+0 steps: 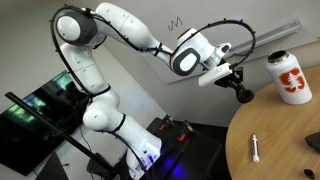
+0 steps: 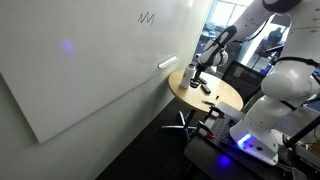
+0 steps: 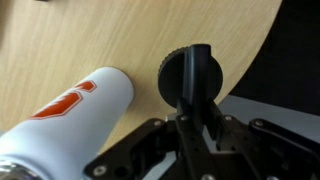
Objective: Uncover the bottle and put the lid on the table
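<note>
The bare wood by the table's edge is clear, so I should next lower my gripper until the black lid (image 1: 243,95) rests there and let it go.
The white bottle (image 1: 291,79) with an orange-red logo stands uncapped on the round wooden table (image 1: 280,145), its silver threaded neck showing. In the wrist view the bottle (image 3: 75,110) fills the lower left. My gripper (image 1: 237,86) is shut on the black lid (image 1: 243,95) and holds it in the air to the bottle's left, near the table's edge. In the wrist view the fingers (image 3: 195,110) clamp the lid's handle-like top (image 3: 188,72) above the wooden top (image 3: 120,35). In an exterior view the bottle (image 2: 193,78) and table (image 2: 222,97) are small and far off.
A small white pen (image 1: 254,148) lies on the table near its front left edge. A dark object (image 1: 312,141) sits at the right edge of the view. A whiteboard wall (image 2: 90,70) stands behind the table. The robot base and a screen (image 1: 45,110) are to the left.
</note>
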Controlling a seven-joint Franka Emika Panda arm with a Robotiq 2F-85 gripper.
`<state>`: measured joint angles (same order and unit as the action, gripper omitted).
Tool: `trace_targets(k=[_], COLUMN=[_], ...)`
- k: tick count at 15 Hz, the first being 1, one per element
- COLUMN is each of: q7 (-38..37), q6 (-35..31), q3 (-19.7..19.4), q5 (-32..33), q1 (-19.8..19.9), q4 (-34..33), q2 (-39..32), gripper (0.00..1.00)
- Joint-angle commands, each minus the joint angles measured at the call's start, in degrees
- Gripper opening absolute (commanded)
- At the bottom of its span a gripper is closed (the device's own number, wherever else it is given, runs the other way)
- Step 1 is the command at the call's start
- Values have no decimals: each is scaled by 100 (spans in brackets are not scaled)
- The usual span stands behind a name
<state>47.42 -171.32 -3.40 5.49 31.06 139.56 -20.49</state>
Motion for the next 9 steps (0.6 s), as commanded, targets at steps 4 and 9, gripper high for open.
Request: trace_targets(k=[4, 9], q7=[-567, -714], q6=[-141, -282], q3=[-706, -871], q5=[543, 941], q1=[-838, -974], q4=[285, 230], q2=[-163, -536], gripper=[5, 5])
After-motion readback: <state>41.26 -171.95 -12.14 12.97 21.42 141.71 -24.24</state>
